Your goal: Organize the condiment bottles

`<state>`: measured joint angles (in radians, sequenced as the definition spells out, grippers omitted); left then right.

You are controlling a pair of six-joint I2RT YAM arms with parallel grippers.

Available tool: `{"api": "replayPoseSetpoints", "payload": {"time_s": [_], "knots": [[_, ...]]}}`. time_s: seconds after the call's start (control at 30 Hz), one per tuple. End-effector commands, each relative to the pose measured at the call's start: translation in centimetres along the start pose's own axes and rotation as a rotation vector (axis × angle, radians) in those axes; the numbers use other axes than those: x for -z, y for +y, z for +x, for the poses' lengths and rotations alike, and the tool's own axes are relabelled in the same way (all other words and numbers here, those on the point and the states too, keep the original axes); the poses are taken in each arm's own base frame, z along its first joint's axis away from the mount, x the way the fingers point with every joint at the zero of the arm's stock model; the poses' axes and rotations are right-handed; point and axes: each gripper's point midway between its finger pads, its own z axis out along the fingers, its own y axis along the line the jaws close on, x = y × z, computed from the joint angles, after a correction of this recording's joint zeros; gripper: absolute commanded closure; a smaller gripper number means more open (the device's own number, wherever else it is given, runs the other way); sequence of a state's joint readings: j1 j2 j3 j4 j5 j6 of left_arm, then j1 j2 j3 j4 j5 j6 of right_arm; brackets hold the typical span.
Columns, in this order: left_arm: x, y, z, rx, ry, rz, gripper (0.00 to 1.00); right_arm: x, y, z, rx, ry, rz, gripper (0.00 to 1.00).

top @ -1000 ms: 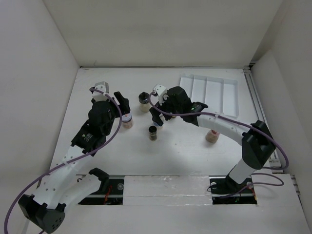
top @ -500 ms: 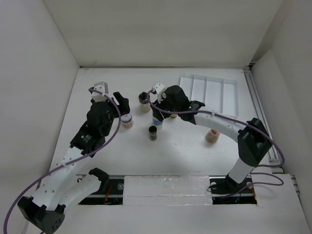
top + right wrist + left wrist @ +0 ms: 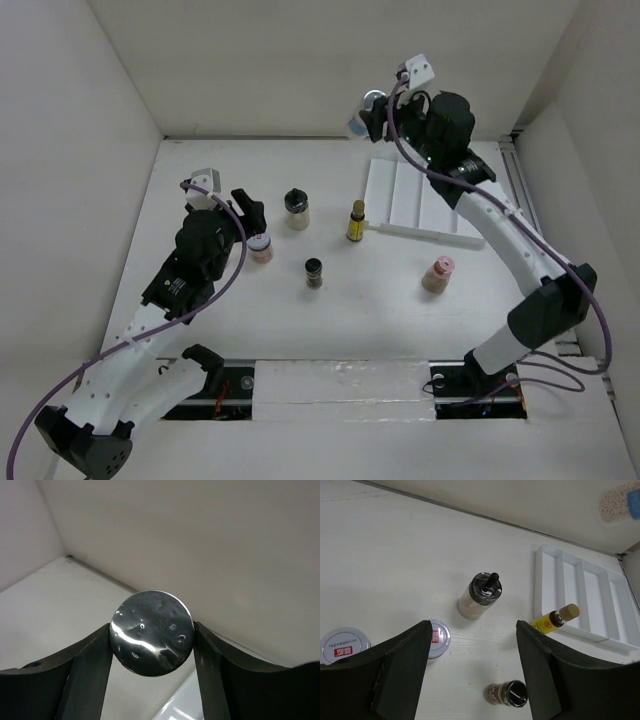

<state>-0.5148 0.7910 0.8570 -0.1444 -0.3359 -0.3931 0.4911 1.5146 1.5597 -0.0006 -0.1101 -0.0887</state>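
My right gripper next goes down to the far end of the tray's section (image 3: 383,171) by the amber bottle (image 3: 356,221) and releases the blue-labelled jar, as that section is empty.
My right gripper (image 3: 376,112) is shut on the blue-labelled jar (image 3: 361,122) and holds it high near the back wall. Its shiny round lid (image 3: 151,632) sits between the fingers in the right wrist view. My left gripper (image 3: 250,218) is open, high over the table's left. A white-lidded jar (image 3: 261,246) stands just below it, by the left finger (image 3: 402,670) in the left wrist view. A black flip-cap jar (image 3: 296,207), a small black-capped jar (image 3: 314,272) and the slim amber bottle (image 3: 356,221) stand mid-table. A pink-lidded beige jar (image 3: 436,274) stands to the right.
The white divided tray (image 3: 430,195) lies at the back right, with the amber bottle touching its left edge. A second round lid (image 3: 342,644) shows at the left edge of the left wrist view. White walls enclose the table on three sides.
My right gripper has lifted the blue-labelled jar from mid-table and swung it up toward the back right. The amber bottle now shows. The left arm has barely moved.
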Motion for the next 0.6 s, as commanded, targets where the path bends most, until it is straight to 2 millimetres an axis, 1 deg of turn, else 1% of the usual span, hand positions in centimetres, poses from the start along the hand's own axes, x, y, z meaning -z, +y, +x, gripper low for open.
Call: {"api": "replayPoseSetpoints", "payload": {"time_s": [0.0, 0.03, 0.07, 0.1, 0.13, 0.17, 0.2, 0.27, 0.3, 0.33, 0.37, 0.4, 0.43, 0.47, 0.5, 0.57], "knots": [[0.2, -0.7, -1.3, 0.013, -0.052, 0.040, 0.36, -3.7, -4.4, 1.2, 0.000, -0.016, 0.061, 0.60], [0.4, -0.7, -1.6, 0.016, -0.060, 0.043, 0.36, -4.3, -6.3, 2.4, -0.003, 0.010, 0.085, 0.60], [0.4, -0.7, -1.6, 0.016, -0.060, 0.043, 0.36, -5.0, -7.4, 1.7, 0.000, 0.000, 0.101, 0.59], [0.4, -0.7, -1.6, 0.016, -0.060, 0.043, 0.36, -6.9, -8.5, 5.0, -0.011, 0.060, 0.111, 0.59], [0.4, -0.7, -1.6, 0.016, -0.060, 0.043, 0.36, -7.5, -9.4, 6.7, -0.022, 0.110, 0.122, 0.59], [0.4, -0.7, -1.6, 0.016, -0.060, 0.043, 0.36, -8.0, -10.8, 7.7, -0.027, 0.132, 0.133, 0.59], [0.4, -0.7, -1.6, 0.016, -0.060, 0.043, 0.36, -9.4, -11.5, 9.0, -0.033, 0.150, 0.127, 0.59], [0.4, -0.7, -1.6, 0.016, -0.060, 0.043, 0.36, -9.8, -13.0, 10.8, -0.041, 0.182, 0.148, 0.59], [0.4, -0.7, -1.6, 0.016, -0.060, 0.043, 0.36, -10.1, -13.1, 11.3, -0.043, 0.188, 0.148, 0.59], [0.4, -0.7, -1.6, 0.016, -0.060, 0.043, 0.36, -10.4, -13.7, 12.9, -0.050, 0.213, 0.156, 0.59], [0.4, -0.7, -1.6, 0.016, -0.060, 0.043, 0.36, -10.6, -13.8, 13.7, -0.053, 0.225, 0.155, 0.59], [0.4, -0.7, -1.6, 0.007, -0.060, 0.043, 0.36, -10.4, -14.1, 13.7, -0.064, 0.224, 0.155, 0.59], [0.2, -0.7, -1.3, 0.004, -0.052, 0.039, 0.36, -10.3, -14.0, 14.8, -0.069, 0.245, 0.153, 0.59], [0.2, -0.7, -1.3, 0.004, -0.052, 0.039, 0.36, -10.2, -13.9, 15.2, -0.072, 0.254, 0.153, 0.59], [0.0, -0.6, -1.1, 0.001, -0.045, 0.036, 0.36, -10.2, -14.1, 15.2, -0.071, 0.255, 0.162, 0.59], [0.0, -0.6, -1.1, 0.001, -0.045, 0.036, 0.36, -9.9, -14.1, 16.5, -0.076, 0.281, 0.172, 0.59]]}}
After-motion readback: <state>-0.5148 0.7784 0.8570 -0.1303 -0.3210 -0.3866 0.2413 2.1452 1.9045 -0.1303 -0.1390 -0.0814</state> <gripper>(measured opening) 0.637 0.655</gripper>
